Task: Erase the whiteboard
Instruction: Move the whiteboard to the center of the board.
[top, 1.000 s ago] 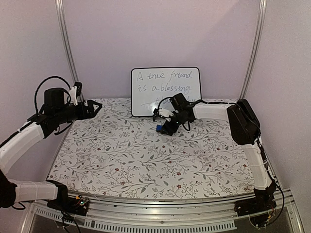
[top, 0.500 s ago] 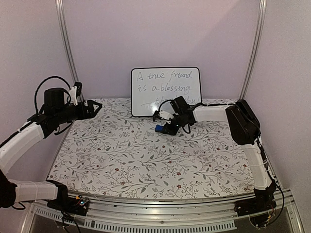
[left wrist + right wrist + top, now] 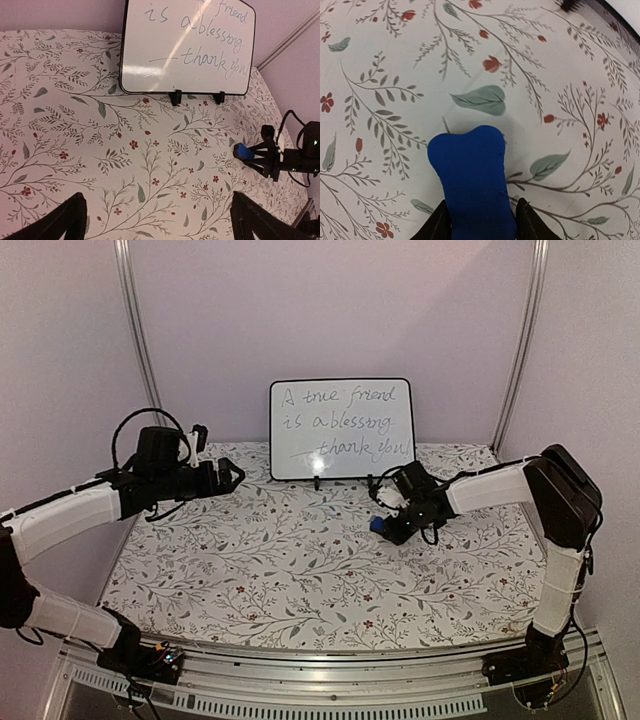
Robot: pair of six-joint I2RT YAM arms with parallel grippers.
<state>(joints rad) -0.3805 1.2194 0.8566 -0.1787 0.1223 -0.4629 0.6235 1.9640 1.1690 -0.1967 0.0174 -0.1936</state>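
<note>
Next, my left gripper brings its open fingers to its right in the top view and down around the whiteboard's nearer foot [image 3: 317, 483] [image 3: 175, 97], which is below it.
The whiteboard [image 3: 341, 428] stands upright on two black feet at the back of the table, with three lines of thin handwriting on it; it also shows in the left wrist view [image 3: 187, 47]. My right gripper [image 3: 385, 525] is shut on a small blue eraser [image 3: 378, 525], low over the tablecloth in front of the board and to its right. In the right wrist view the eraser [image 3: 472, 180] sticks out forward between the two fingers of the gripper [image 3: 482, 220]. My left gripper [image 3: 225, 480] hangs open and empty to the left of the board, its fingers wide apart [image 3: 157, 220].
A floral tablecloth [image 3: 280, 570] covers the table. Metal frame posts [image 3: 135, 330] rise at the back left and back right. From the left wrist, the right gripper [image 3: 265, 156] and the eraser [image 3: 244, 151] show at the right edge.
The right gripper shut on the blue eraser and carried it right and nearer, away from the board's foot. The left arm swung right toward the middle, still open.
</note>
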